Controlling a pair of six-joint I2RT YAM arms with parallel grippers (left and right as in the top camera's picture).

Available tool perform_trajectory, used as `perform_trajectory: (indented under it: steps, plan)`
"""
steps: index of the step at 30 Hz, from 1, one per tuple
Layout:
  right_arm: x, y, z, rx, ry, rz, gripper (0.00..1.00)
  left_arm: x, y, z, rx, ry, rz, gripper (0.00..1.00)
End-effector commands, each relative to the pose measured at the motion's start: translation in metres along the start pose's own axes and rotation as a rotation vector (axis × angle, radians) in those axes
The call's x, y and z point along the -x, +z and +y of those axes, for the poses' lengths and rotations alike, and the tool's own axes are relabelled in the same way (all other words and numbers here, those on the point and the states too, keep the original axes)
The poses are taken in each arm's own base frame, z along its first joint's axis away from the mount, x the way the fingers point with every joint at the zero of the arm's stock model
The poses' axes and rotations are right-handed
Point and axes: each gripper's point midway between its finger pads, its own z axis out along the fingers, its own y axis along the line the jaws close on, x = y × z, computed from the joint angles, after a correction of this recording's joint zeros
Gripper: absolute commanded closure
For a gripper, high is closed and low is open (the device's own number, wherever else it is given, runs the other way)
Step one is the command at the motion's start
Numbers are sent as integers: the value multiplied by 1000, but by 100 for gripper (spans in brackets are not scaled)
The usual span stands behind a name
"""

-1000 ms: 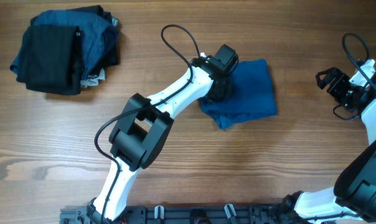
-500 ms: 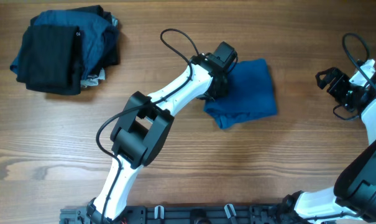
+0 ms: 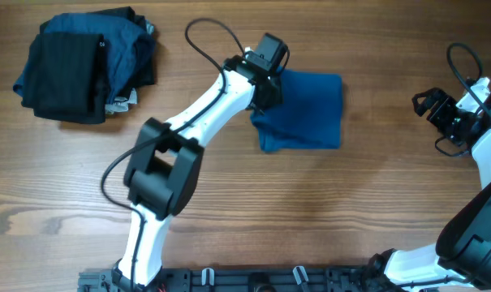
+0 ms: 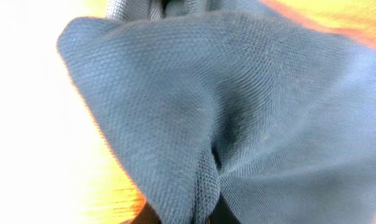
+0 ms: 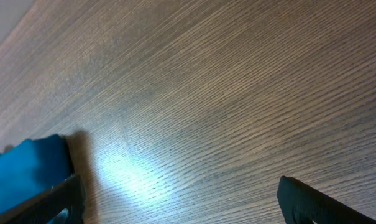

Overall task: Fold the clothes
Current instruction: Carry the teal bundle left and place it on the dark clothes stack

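Note:
The clothes pile is to the left gripper's left in the overhead view, so the robot will next lift the already folded garment [image 3: 303, 109], carry it that way and let go of it on top.
A folded medium-blue garment [image 3: 303, 109] lies on the wooden table right of centre. My left gripper [image 3: 264, 91] is at its left edge, shut on a bunch of the blue fabric. In the left wrist view the blue cloth [image 4: 225, 112] fills the frame and gathers into a pinched ridge at the bottom centre. The fingers themselves are almost hidden by it. My right gripper [image 3: 430, 104] hovers at the far right, open and holding nothing. Its fingertips [image 5: 57, 202] stand wide apart over bare wood, with the blue cloth's edge [image 5: 20, 168] off to the left.
A pile of black and dark blue clothes [image 3: 83, 65] sits at the back left corner. The left arm [image 3: 188, 130] stretches diagonally across the middle of the table. A cable loops [image 3: 208, 36] behind the left wrist.
My left gripper has shut on the blue garment's left edge and pulled it left and toward the back; the garment now lies squarer. The right arm has not moved.

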Motion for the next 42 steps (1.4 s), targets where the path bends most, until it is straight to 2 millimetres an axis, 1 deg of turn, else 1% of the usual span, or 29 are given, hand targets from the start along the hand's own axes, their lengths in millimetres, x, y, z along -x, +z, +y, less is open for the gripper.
perform_trajectory:
  steps: [1,2,4,7,11,13,15,18,19,22,24,26,28,29,31,35,36,39,42]
  plan:
    - [2,0,0,-7,-10,-7,0,57,-68,-13,-33,20,-258,96]
    - [2,0,0,-7,-10,-7,0,71,-78,-14,-44,10,-314,96]
    - [2,0,0,-7,-10,-7,0,90,-89,-11,-51,4,-388,96]
    - [2,0,0,-7,-10,-7,0,111,-97,-3,-62,-11,-448,96]
    - [2,0,0,-7,-10,-7,0,149,-114,28,-68,-79,-548,96]
    - [2,0,0,-7,-10,-7,0,167,-129,44,-71,-111,-603,96]
    - [2,0,0,-7,-10,-7,0,190,-157,64,-80,-151,-689,96]
    - [2,0,0,-7,-10,-7,0,224,-210,99,-98,-218,-842,96]
    - [2,0,0,-7,-10,-7,0,233,-225,109,-103,-233,-887,96]
    - [2,0,0,-7,-10,-7,0,261,-271,152,-102,-284,-1048,96]
    - [2,0,0,-7,-11,-7,0,272,-291,183,-83,-316,-1121,96]
    - [2,0,0,-7,-10,-7,0,276,-302,221,-37,-362,-1148,96]
    - [2,0,0,-7,-10,-7,0,273,-304,257,15,-413,-1135,96]
    - [2,0,0,-7,-10,-7,0,270,-303,271,30,-447,-1124,96]
    - [2,0,0,-7,-10,-7,0,259,-299,308,74,-537,-1081,96]
    - [2,0,0,-7,-10,-7,0,233,-292,364,135,-714,-1004,96]
    - [1,0,0,-7,-10,-7,0,227,-291,375,140,-747,-986,96]
    - [2,0,0,-7,-10,-7,0,216,-281,384,80,-757,-897,96]
    - [2,0,0,-7,-10,-7,0,200,-270,391,90,-814,-822,96]
